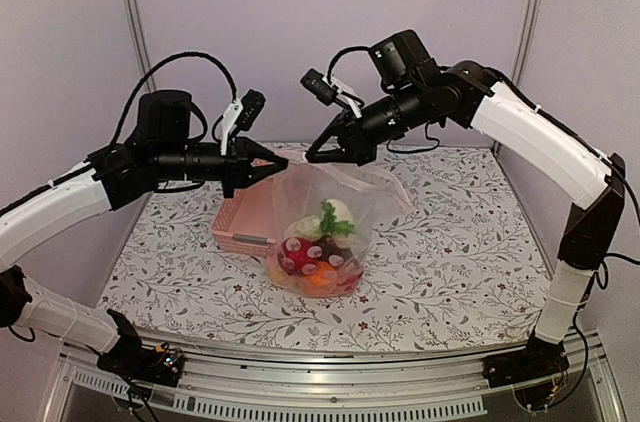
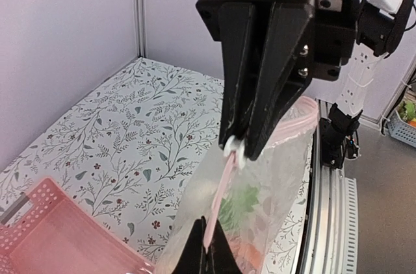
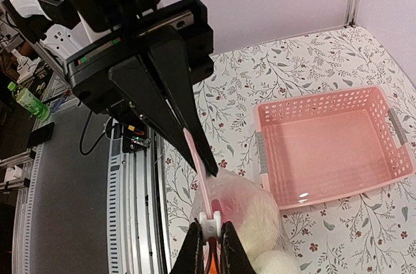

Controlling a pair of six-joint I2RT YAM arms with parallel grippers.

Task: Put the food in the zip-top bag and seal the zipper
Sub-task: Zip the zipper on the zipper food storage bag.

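Note:
The pink zipper runs on past the slider. My right gripper needs to slide to the right in the top view to the zipper's loose end and release there.
The zip-top bag hangs between both grippers above the table. It holds the food: red, orange and dark round pieces and white radishes with green leaves. My left gripper is shut on the end of the pink zipper strip, as the left wrist view shows. My right gripper is shut on the zipper's white slider, seen in the right wrist view. The two grippers face each other, a short length of strip between them. A radish shows through the bag.
The pink basket stands on the floral tablecloth just behind and left of the bag, with nothing in it. The metal rail runs along the table's near edge.

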